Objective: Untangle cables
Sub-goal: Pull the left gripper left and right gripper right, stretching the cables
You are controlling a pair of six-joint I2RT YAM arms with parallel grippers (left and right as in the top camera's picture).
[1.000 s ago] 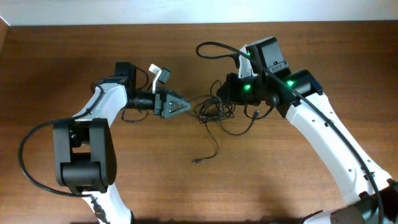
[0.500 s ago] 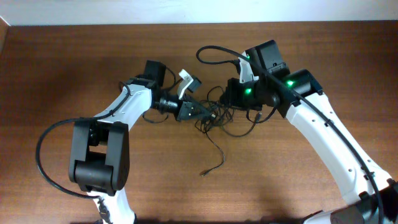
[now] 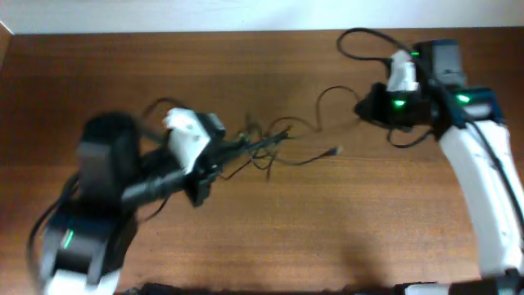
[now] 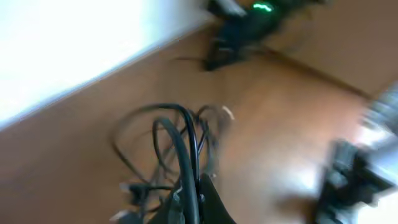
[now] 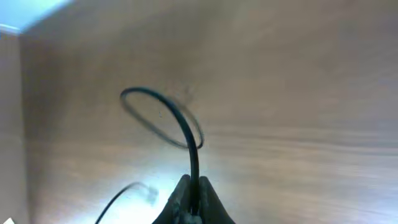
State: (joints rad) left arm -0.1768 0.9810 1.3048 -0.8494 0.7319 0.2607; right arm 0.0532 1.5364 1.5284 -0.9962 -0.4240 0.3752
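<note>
Next I need to draw my right gripper away from the tangle, then release the cord over bare wood, as that wood lies to its right in the overhead view.
The cables (image 3: 266, 147) hang as a stretched tangle of thin black cords between my two grippers over the wooden table. My left gripper (image 3: 239, 149) is shut on black strands at the tangle's left side. In the left wrist view these cables (image 4: 177, 140) loop up out of that gripper (image 4: 194, 194). My right gripper (image 3: 366, 109) is shut on one thin black cord that runs left to the tangle. In the right wrist view this cord (image 5: 177, 118) curls away from the closed gripper (image 5: 194, 194). A loose plug end (image 3: 334, 152) lies below the strand.
The right arm's own thick black cable (image 3: 360, 37) arcs near the table's far edge. A pale wall (image 3: 164, 15) borders the table at the back. Bare wood (image 3: 327, 229) spreads in front of the tangle. Another thin black cord shows beside the right gripper.
My left gripper shut on the tangle and lifted it. The right gripper moved right and back with its cord, which stretched the tangle apart.
</note>
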